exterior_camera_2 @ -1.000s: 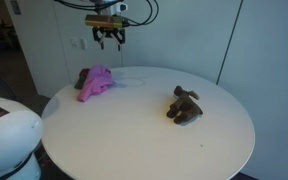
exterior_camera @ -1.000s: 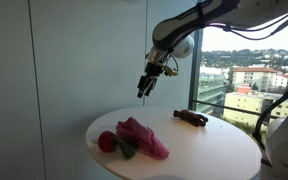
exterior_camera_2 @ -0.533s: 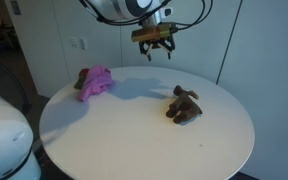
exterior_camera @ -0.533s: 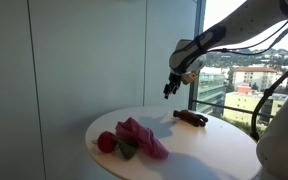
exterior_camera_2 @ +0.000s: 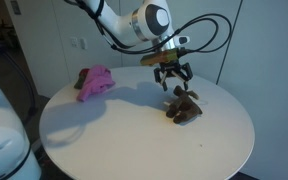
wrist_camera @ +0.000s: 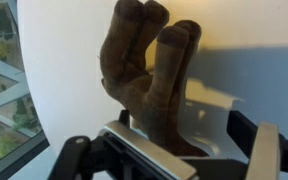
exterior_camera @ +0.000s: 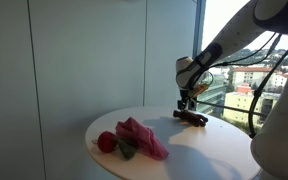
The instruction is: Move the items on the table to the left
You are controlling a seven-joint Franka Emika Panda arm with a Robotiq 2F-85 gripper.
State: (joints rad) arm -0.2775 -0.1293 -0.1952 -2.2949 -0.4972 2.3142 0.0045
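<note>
My gripper will go down next, with its fingers on either side of the brown plush toy's limb [exterior_camera_2: 174, 115] [wrist_camera: 174, 58] beside the shadow, because the fingers are open wider than that limb below.
A brown plush toy [exterior_camera: 192, 118] lies on the round white table [exterior_camera: 219, 152]; it also shows in the other exterior view [exterior_camera_2: 184, 106] and fills the wrist view [wrist_camera: 149, 75]. My gripper [exterior_camera: 185, 103] hangs just above it, open and empty, also seen from the opposite side [exterior_camera_2: 173, 80]. In the wrist view the gripper [wrist_camera: 174, 152] has its jaws apart, with the toy's near end between them. A pink cloth [exterior_camera: 142, 137] lies across the table [exterior_camera_2: 96, 81], with a red object [exterior_camera: 106, 142] beside it.
A tall window [exterior_camera: 249, 60] stands right behind the table edge near the toy. Grey walls [exterior_camera: 74, 60] surround the table. Bare tabletop [exterior_camera_2: 134, 130] lies between the cloth and the toy.
My gripper has travelled from above the pink cloth across the table and come down over the brown plush toy. The toy and the cloth have not moved.
</note>
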